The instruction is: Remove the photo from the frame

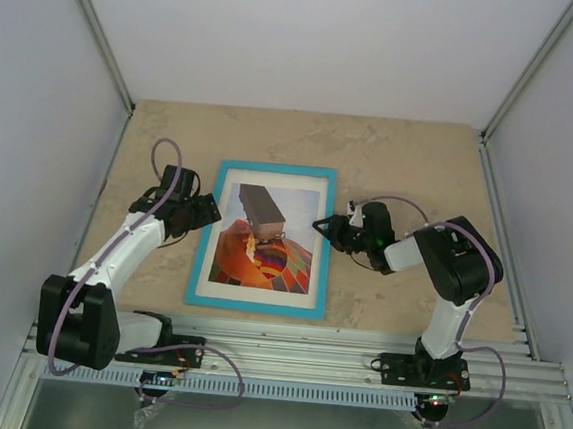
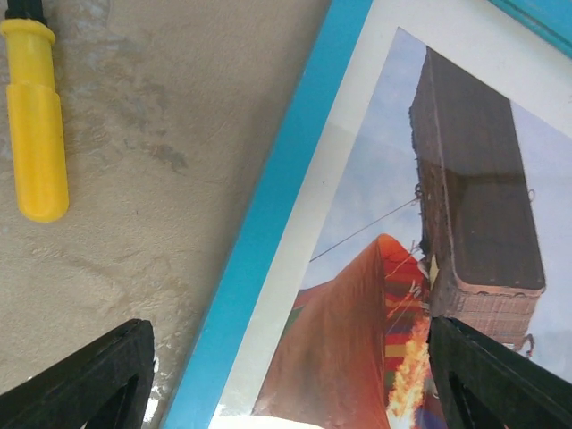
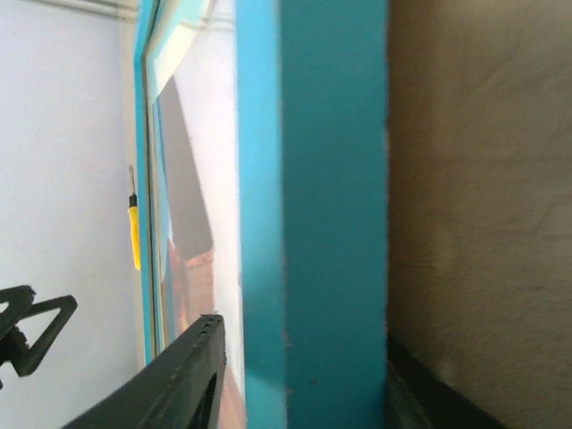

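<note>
The left gripper lowers its open fingers astride the frame's border [image 2: 277,197] by the yellow-handled tool next and closes on it. That border lies below my left gripper, so this move comes next.
The turquoise frame [image 1: 267,169] lies face up in the middle of the table with the balloon photo [image 1: 263,248] inside it behind a white mat. My left gripper [image 1: 209,211] is open and hovers over the frame's left border [image 2: 277,197], one finger over the table and one over the photo [image 2: 375,206]. It holds nothing [image 2: 281,366]. My right gripper [image 1: 321,226] is at the frame's right edge. Its jaws stand close on either side of that edge [image 3: 331,223], one over the front and one against the back or outer side [image 3: 304,366].
A yellow-handled tool [image 2: 34,116] lies on the table left of the frame; it also shows in the right wrist view [image 3: 134,232]. Grey walls close in the table [image 1: 412,155] on three sides. A metal rail [image 1: 304,357] runs along the near edge.
</note>
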Robot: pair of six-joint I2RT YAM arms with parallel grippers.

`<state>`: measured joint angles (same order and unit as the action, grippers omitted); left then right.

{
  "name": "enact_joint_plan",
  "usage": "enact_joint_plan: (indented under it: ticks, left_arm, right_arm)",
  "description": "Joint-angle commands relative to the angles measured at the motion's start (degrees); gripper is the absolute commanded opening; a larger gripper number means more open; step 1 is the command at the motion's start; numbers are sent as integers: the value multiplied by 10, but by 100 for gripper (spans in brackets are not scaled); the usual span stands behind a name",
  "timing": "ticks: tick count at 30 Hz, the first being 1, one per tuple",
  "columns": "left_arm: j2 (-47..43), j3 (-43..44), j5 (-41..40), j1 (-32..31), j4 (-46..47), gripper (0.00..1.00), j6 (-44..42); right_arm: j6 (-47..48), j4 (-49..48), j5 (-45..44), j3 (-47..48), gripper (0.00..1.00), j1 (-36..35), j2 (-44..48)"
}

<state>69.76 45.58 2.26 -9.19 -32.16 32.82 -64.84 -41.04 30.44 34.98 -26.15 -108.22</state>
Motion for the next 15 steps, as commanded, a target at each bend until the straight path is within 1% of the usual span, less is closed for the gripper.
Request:
enact_joint_plan:
  ticks: [1,3,7,11,15]
  left_arm:
    - [19,17,-9,4,15,86,-13]
    - [28,21,-17,4,13,86,-16]
    - [50,39,-40,4,0,86,-24]
    - [82,61,-72,4,-19,86,-36]
    - [121,76,-90,4,-27,85,-49]
  right_arm:
    - [76,98,-31,14,46,3,21]
    - [98,145,-48,22,52,3,38]
    - [155,265,-105,41,56,2,82]
    - [212,377,-174,63,56,0,130]
    - [258,466,-242,99,56,-33,154]
